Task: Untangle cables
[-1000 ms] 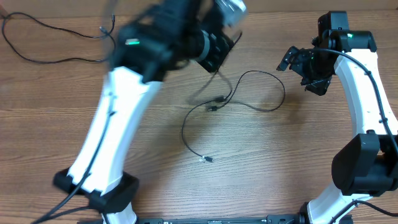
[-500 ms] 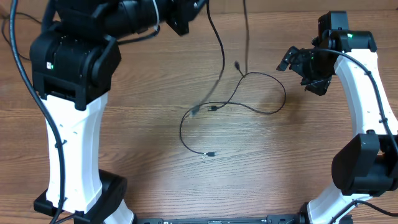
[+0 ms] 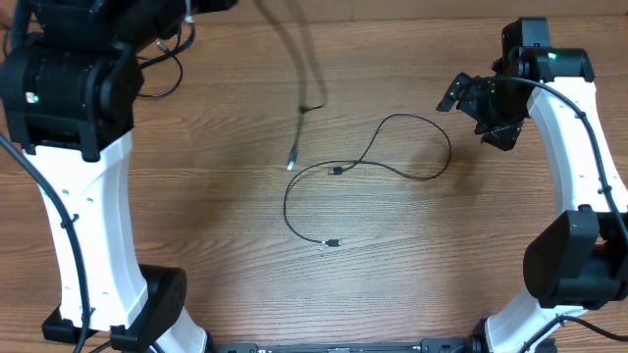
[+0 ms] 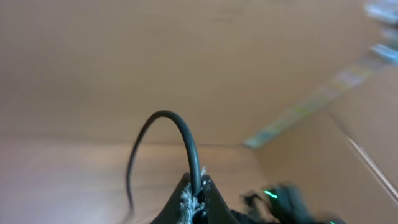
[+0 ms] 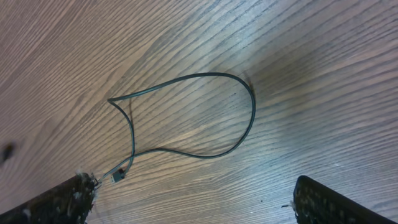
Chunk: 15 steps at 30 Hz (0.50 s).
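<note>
I will swing my left gripper left in the overhead view, lower it over the tabletop beside more black cable, and release its cable clear of the loop.
A thin black cable [image 3: 420, 176] lies on the wooden table in a loose loop, one plug at the centre [image 3: 336, 171] and one nearer the front [image 3: 333, 242]. It also shows in the right wrist view [image 5: 205, 154]. A second black cable [image 3: 299, 93] hangs blurred from the top edge, with its plug end [image 3: 291, 162] just left of the loop. My left gripper [image 4: 196, 193] is shut on this cable and held high, out of the overhead view. My right gripper [image 3: 478, 103] is open and empty, above the table right of the loop, and shows in its wrist view [image 5: 196, 196].
More black cable [image 3: 162, 78] lies at the far left of the table, beside the left arm [image 3: 74, 88]. The right arm [image 3: 579, 147] stands along the right side. A cardboard-coloured wall fills the left wrist view.
My left arm has swung left and up with the held cable. Its hanging end has pulled away from the loop cable and moved left. The right arm has not moved.
</note>
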### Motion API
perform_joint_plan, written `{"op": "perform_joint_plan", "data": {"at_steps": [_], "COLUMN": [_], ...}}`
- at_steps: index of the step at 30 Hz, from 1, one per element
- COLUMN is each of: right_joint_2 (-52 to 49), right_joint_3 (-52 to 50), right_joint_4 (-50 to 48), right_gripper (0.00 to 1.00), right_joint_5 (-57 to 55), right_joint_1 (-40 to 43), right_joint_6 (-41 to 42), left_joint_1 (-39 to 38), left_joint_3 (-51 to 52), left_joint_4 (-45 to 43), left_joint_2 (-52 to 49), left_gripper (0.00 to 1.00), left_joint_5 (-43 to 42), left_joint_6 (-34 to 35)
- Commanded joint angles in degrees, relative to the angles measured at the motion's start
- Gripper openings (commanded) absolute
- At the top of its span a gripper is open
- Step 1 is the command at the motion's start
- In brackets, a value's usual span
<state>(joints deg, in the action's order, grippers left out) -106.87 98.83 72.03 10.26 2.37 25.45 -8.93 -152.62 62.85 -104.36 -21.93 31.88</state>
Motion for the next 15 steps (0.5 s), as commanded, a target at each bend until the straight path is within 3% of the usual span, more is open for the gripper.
{"op": "perform_joint_plan", "data": {"at_steps": [1,3,6,15], "right_joint_2": [1.3,1.3,1.3,1.3], "right_joint_3": [-0.2,-0.2,-0.2,-0.2], "right_joint_4": [-0.2,-0.2,-0.2,-0.2], "right_gripper": [1.00,1.00,1.00,1.00], "right_joint_5": [-0.2,-0.2,-0.2,-0.2], "right_joint_1": [0.1,0.1,0.1,0.1], "right_joint_6": [0.0,0.0,0.0,0.0], "left_joint_1": [2.4,3.8,6.5,17.4], "left_joint_3": [-0.4,-0.4,-0.4,-0.2], "left_joint_4": [6.7,10.8,14.3,18.4], "left_joint_2": [0.5,0.5,0.3,-3.0], "left_gripper": [0.04,0.04,0.04,0.04], "left_joint_5": [20.9,27.0,32.3,32.4], "left_joint_6": [14.4,19.7,21.5,25.4]}}
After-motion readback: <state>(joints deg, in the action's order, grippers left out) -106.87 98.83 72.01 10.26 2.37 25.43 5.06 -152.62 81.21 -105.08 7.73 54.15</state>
